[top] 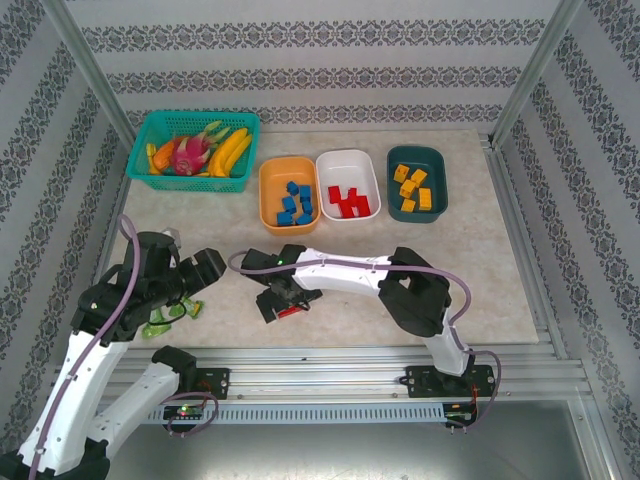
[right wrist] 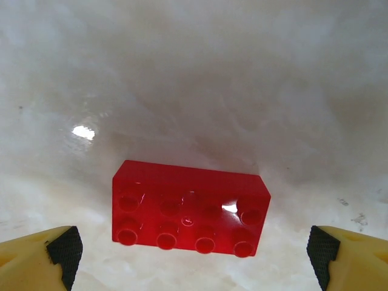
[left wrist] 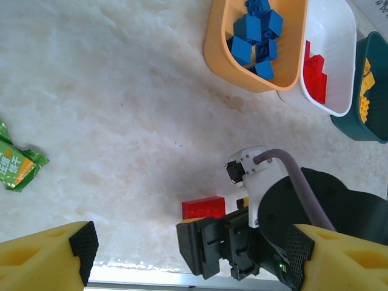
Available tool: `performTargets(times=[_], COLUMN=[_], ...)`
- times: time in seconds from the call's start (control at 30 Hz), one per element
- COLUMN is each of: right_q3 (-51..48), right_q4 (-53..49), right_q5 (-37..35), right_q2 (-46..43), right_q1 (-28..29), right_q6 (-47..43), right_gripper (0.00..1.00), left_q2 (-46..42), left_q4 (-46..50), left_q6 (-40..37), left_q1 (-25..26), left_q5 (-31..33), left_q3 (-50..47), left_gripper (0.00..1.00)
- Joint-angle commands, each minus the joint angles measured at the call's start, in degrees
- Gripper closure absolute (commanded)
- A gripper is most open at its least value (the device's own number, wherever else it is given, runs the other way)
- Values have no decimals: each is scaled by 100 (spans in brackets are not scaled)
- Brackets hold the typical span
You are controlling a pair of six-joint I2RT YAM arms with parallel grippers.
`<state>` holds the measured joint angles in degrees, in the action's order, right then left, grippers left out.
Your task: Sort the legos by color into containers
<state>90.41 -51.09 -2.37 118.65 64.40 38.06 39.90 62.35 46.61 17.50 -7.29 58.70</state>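
I will lower my right gripper around the red lego next and close on those ends.
One red lego (right wrist: 189,209) lies studs-up on the table, between the wide-apart fingers of my right gripper (right wrist: 193,254), which is open and just above it. From above, that gripper (top: 283,298) hovers over the brick (top: 290,311) near the table's front. My left gripper (top: 190,275) is open and holds nothing; in its own view (left wrist: 191,248) it looks down on the red lego (left wrist: 203,207) and the right wrist. The orange container (top: 266,200) holds blue legos, the white one (top: 345,168) red, the dark teal one (top: 425,160) yellow.
A teal mesh basket (top: 140,150) of fruit stands at the back left. A small green snack (top: 170,315) lies under the left arm, seen as a green packet (left wrist: 18,163) at the left. The table's metal front rail (top: 330,360) runs close to the red brick.
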Motion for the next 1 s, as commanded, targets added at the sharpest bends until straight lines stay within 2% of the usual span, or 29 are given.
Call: performTargets(times=[0.0,0.17,0.33,0.43,0.5,0.77,0.97], right_q3=[266,332,476,494,486,282,369], right_q4=[-186,-163,-284,-296,-331,-359,-686], right_q5=[-140,-144,-297,-287,-286,-606,-929], right_q2=[270,520,707,759,748,99,-756], right_q1=[57,79,62,57,63,-10,-585], right_q6=[299,548,648,706,721,687,451], right_gripper=[3,6,17,30,36,44,45], left_q2=[-58,-152,-184,-182,-172,-143,36], left_q4=[306,486,498,499,502,336,-701], left_q6=[89,-20,-5,-32,-46,-48,16], left_q1=[-36,-35,-34,-30,-34,-31,-20], left_q5=[-36,8,-73,-73,-80,-229,-1123], left_q3=[67,213,228,255,256,192,-138], left_gripper=[17,17,17,18,18,18,18])
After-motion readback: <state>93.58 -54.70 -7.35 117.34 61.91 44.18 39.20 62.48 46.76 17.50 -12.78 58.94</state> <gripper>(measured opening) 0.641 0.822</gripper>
